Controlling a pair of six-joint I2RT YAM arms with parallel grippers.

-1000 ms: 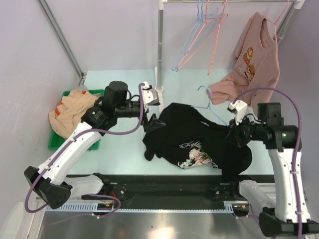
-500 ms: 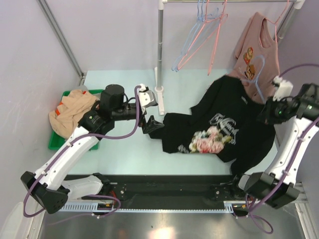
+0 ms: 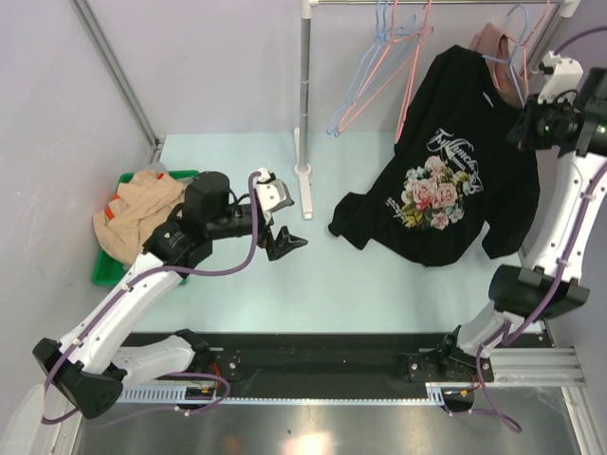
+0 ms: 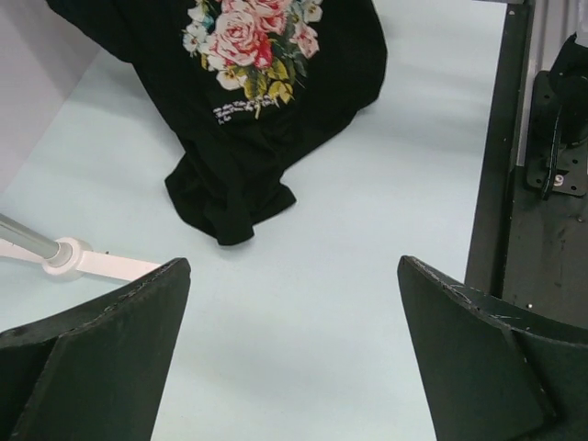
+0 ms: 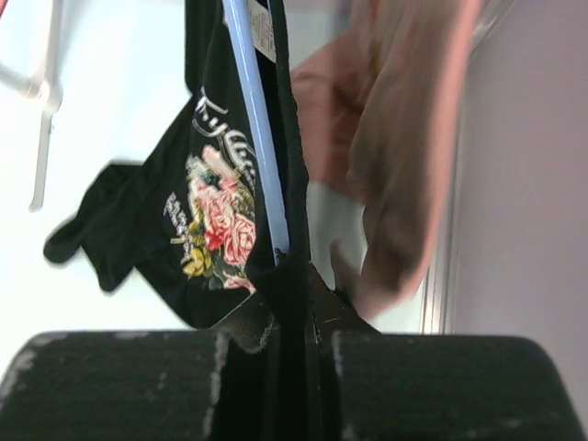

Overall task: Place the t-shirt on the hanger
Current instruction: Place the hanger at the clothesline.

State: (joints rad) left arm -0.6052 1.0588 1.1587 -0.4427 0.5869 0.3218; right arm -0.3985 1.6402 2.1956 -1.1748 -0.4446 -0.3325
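The light-blue hanger's hook is still short of the bar (image 3: 503, 3), so the right gripper should next carry it outward, hang it on that bar and release the shirt's shoulder.
The black t-shirt (image 3: 446, 180) with the rose print hangs lifted at the back right, and its lower sleeve trails on the table (image 3: 351, 275). The light-blue hanger (image 3: 513, 57) runs through its neck, hook up near the rail. My right gripper (image 3: 524, 125) is shut on the shirt's shoulder and the hanger wire. The right wrist view shows its jaws (image 5: 294, 276) closed on black fabric and the blue wire (image 5: 257, 138). My left gripper (image 3: 285, 242) is open and empty above the table, left of the shirt. The shirt's hem (image 4: 230, 197) lies beyond that gripper (image 4: 292, 266).
A rack pole (image 3: 304, 95) stands on a white foot (image 4: 73, 257) at the back centre. Pink and blue hangers (image 3: 379, 66) hang from the rail. A dusty-pink shirt (image 3: 493, 43) hangs behind the black one. A green bin (image 3: 109, 265) holds a tan garment (image 3: 137, 209) at the left.
My right arm has swung up and back to the right, lifting the t-shirt and hanger off the table toward the rail. The shirt has drawn away from my left gripper, which has drawn back slightly.
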